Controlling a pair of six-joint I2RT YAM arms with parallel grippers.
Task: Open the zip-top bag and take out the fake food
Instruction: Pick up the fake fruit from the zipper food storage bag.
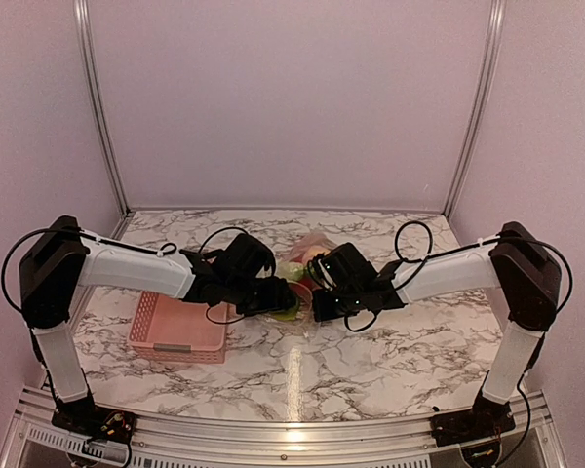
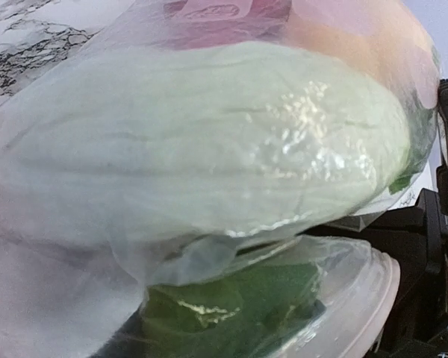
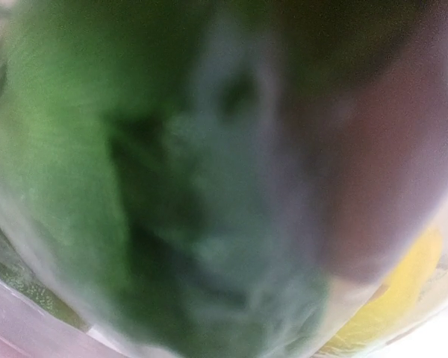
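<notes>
The space over the pink basket is open, so my left gripper should next lift clear of the bag, carry the green piece over there, go down and let go of it.
The zip-top bag lies mid-table between both arms, with the fake food showing red, green and orange through it. My left gripper is inside the bag, holding a green pepper, and my right gripper is pressed against the bag's right side. In the left wrist view the bag's film wraps a large whitish-green vegetable, a green leafy piece and an orange piece. My own fingers show dimly there, through the film at the bottom. The right wrist view is blurred against the bag, showing green, reddish and yellow pieces. The right jaws are shut, and what they hold is hidden.
A pink perforated basket sits on the marble table at the front left, under the left arm. The right arm's black body shows at the right edge of the left wrist view. Walls enclose the back and sides.
</notes>
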